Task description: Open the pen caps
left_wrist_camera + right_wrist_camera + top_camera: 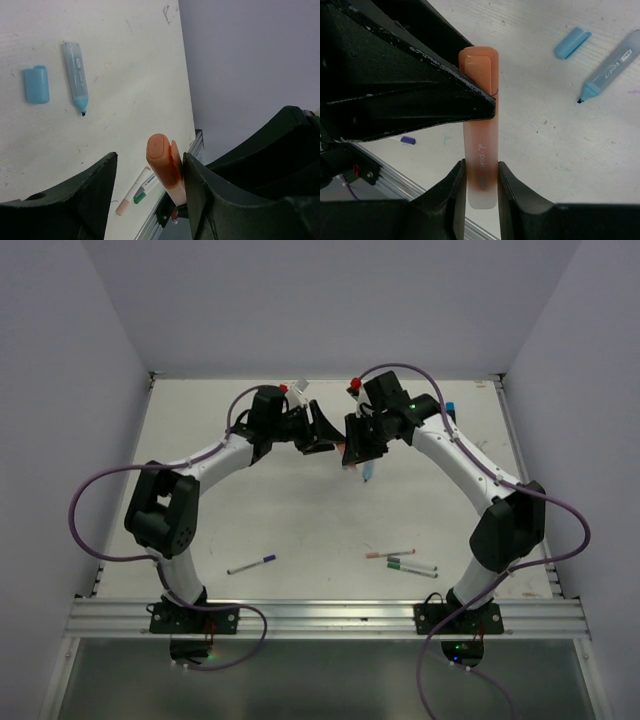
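The bare tabletop beside the uncapped blue highlighter is below the right gripper and to its right in the top view, so the robot will lower the right gripper there to let go.
An orange highlighter is held up in the air, with my right gripper shut on the lower end of its barrel. Its orange cap is still on and stands between the open fingers of my left gripper. The right-hand finger touches the cap's clip, and a gap shows on the other side. Both grippers meet above the far middle of the table. On the table lie a loose blue cap and an uncapped blue highlighter. A tiny purple cap sits on the end of a thin white pen.
Thin white pens lie near the front edge: one with a purple cap left of centre, and a pink-capped one and a green-capped one by the right arm's base. Grey walls enclose the table on three sides.
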Motion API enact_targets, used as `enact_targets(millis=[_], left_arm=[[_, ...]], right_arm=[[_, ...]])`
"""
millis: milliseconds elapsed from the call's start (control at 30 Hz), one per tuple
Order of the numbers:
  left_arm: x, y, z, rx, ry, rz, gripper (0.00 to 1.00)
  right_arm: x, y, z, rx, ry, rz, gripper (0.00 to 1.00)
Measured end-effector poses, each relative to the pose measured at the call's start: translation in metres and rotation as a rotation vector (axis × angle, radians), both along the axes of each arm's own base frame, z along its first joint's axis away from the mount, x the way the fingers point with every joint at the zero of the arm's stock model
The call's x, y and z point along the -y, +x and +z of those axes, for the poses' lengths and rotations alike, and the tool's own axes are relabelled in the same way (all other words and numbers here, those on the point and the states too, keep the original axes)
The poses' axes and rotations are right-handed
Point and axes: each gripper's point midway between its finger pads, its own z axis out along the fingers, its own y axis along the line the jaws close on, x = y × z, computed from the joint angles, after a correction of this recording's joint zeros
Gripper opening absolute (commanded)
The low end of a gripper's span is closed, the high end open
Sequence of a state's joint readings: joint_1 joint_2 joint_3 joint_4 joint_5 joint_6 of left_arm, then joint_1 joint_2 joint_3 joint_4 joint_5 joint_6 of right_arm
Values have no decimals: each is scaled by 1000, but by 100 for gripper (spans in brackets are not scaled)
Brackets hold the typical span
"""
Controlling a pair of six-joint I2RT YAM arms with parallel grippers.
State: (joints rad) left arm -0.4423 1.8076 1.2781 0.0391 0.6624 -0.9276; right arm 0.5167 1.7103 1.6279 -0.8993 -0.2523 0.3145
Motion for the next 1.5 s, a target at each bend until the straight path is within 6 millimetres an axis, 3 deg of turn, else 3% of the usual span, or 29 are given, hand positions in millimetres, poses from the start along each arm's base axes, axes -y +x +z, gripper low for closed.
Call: enact_targets(millis=[300, 500, 533, 600, 933, 1167, 1400, 1433, 1500], left_arm=[[5, 0, 0, -42, -30, 8, 52], [7, 0, 6, -50, -57, 4, 24], [8, -1, 8, -56, -67, 3, 12], [10, -1, 14, -60, -90, -2, 0], [6, 0, 1, -113, -56, 34, 0], [-6, -12, -13, -198, -62, 19, 0], [-8, -25, -8, -210, -163, -59, 0], [-9, -25, -8, -206, -172, -59, 0], [-19, -6, -4, -146, -188, -6, 0]], right_arm=[[-2, 1, 1, 3, 2, 2, 0], [-3, 0, 1, 2, 1, 7, 0], [-4, 0, 0, -2, -1, 8, 0], [-6, -1, -4, -7, -5, 11, 0], [-12, -5, -18, 9, -31, 3, 0], [-20, -22, -23, 33, 14, -7, 0], [-22, -38, -17, 54, 93, -11, 0], [-22, -41, -18, 45, 98, -5, 0], [-20, -64, -25, -33, 99, 30, 0]])
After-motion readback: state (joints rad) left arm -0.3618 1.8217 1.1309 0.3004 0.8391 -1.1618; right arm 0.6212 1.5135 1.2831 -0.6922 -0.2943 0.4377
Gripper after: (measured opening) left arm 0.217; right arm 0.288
